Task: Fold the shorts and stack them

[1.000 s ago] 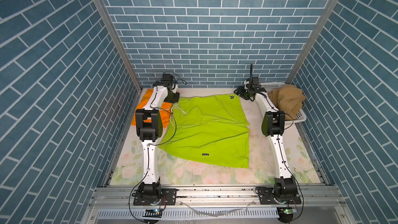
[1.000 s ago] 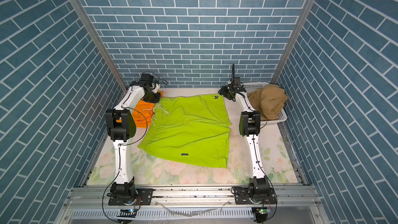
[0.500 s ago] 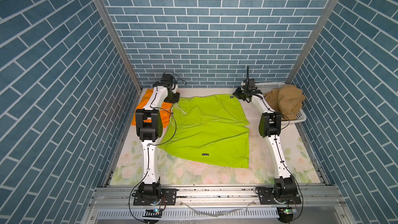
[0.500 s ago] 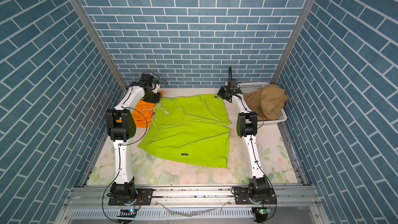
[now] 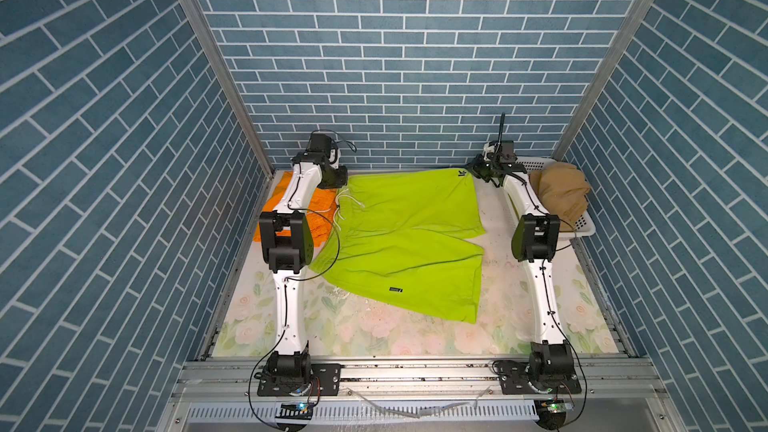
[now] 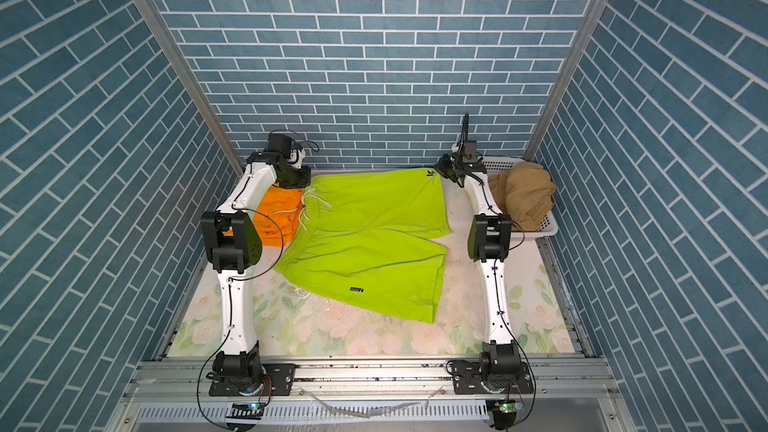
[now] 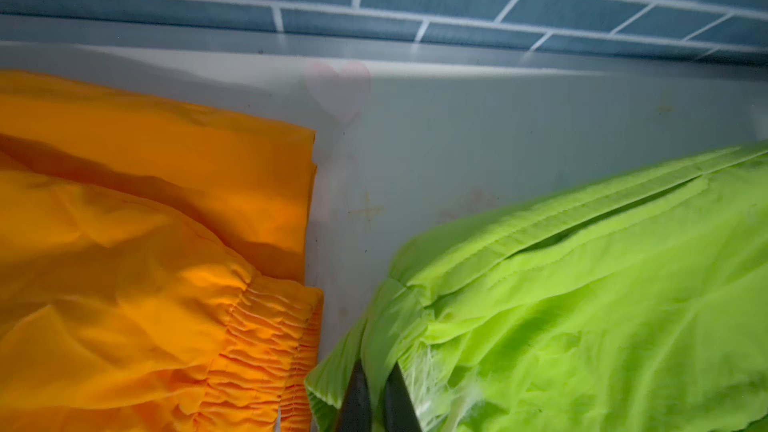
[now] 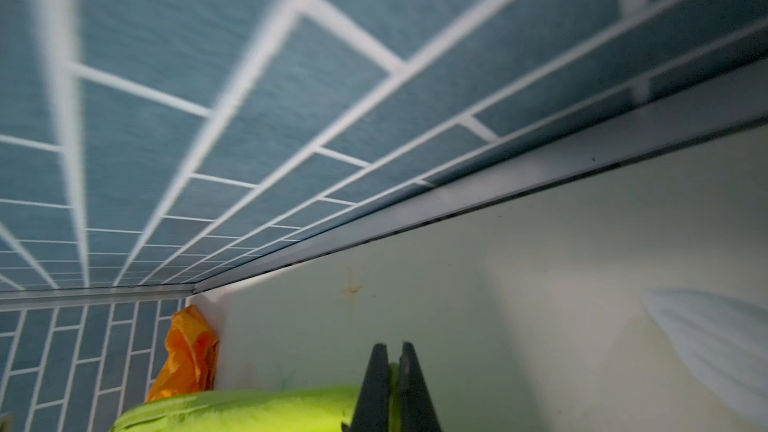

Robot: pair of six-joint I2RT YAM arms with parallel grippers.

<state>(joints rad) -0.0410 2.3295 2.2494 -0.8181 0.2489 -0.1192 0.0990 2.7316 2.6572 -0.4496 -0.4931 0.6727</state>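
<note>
My left gripper has the waistband's far corner, and the shorts lie unfolded. Next I should lift that corner, bring it back over the waistband's near corner [image 5: 322, 263] and let it go.
The lime green shorts [image 5: 399, 243] [image 6: 365, 234] lie spread flat mid-table in both top views, waist to the left with a white cord. My left gripper [image 7: 376, 363] is shut on the waistband's far corner, by the back wall [image 5: 338, 178]. My right gripper [image 8: 393, 347] is shut on the far right hem corner [image 5: 473, 170]. The orange shorts [image 5: 291, 209] [image 7: 145, 263] lie folded at the far left, partly hidden under my left arm. The tan shorts [image 5: 561, 193] [image 6: 523, 193] sit bunched in the basket.
A white perforated basket [image 5: 582, 231] stands at the far right against the side wall. The back wall runs close behind both grippers. A floral cover [image 5: 374, 334] shows on the near part of the table.
My right gripper has reached a little further toward the back wall and has shut on the green hem corner. The left arm and the green shorts have moved a little too.
</note>
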